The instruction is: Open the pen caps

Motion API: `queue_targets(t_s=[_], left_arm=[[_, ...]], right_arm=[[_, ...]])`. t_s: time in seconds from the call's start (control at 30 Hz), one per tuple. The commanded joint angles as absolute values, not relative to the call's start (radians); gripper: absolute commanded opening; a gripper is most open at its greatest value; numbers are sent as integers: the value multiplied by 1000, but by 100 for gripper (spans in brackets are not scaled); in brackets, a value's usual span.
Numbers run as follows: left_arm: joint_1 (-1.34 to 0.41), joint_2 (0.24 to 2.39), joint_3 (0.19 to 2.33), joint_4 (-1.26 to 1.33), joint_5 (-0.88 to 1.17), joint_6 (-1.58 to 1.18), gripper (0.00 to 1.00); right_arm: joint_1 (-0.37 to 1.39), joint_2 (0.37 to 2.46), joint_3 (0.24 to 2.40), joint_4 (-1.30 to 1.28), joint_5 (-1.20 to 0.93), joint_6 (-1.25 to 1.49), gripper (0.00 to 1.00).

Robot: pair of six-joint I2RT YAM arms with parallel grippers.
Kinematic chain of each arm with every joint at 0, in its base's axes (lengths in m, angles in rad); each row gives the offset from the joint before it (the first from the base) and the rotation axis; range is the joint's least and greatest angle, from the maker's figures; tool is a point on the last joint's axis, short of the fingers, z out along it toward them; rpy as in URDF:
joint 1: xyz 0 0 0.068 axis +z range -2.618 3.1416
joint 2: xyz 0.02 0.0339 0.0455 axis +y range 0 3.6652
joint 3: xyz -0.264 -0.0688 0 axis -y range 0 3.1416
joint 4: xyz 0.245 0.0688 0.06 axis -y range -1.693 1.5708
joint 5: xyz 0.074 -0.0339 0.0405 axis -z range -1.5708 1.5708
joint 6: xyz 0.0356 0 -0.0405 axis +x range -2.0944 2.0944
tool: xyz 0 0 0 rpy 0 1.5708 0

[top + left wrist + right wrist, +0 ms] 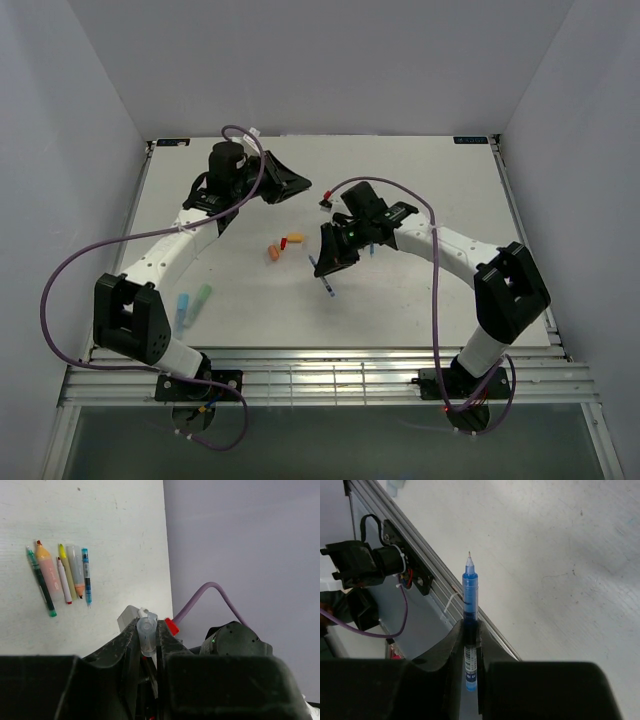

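Note:
Loose caps already lie on the tabletop, so the robot's left gripper will swing back and down to release the clear cap beside the red and yellow caps [292, 240].
My left gripper [147, 630] is shut on a clear pen cap [146, 636] and is raised over the middle of the table [420, 180], toward the far side. Below it, several pens [64, 577] lie side by side: green, orange, pink, yellow and blue. My right gripper [471, 627] is shut on a blue pen [470, 592] whose bare tip points away from the table's near edge. From above, that pen [326, 283] sticks out below the right gripper [326, 262] at mid-table. An orange cap [274, 254] and a red-and-yellow cap [292, 240] lie between the two grippers. The left gripper [298, 185] points right.
Two short pieces, one blue [184, 307] and one teal [203, 295], lie near the left front. A slatted metal rail [330, 375] runs along the near edge. White walls close in the table on three sides. Purple cables [60, 290] loop off both arms.

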State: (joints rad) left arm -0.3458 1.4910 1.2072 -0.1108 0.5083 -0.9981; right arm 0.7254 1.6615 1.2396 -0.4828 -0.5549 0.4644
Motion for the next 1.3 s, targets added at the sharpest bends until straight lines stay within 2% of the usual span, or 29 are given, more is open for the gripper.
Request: queue_targets(t_s=[0.0, 0.17, 0.53, 0.8, 1.27], left_arm=[[-339, 1492, 1279, -205, 534, -908, 0], [-339, 1542, 1328, -372, 558, -799, 0], [-339, 1591, 1331, -546, 502, -603, 0], [-351, 1727, 1359, -546, 597, -572, 0], [-408, 1946, 1482, -586, 586, -525, 0]], right_arm=[[660, 1643, 1249, -422, -615, 497, 8], [546, 1657, 1272, -465, -529, 480, 8], [341, 1733, 1296, -554, -279, 393, 8], [278, 1822, 1322, -574, -253, 361, 8], [239, 1939, 1384, -563, -268, 334, 8]])
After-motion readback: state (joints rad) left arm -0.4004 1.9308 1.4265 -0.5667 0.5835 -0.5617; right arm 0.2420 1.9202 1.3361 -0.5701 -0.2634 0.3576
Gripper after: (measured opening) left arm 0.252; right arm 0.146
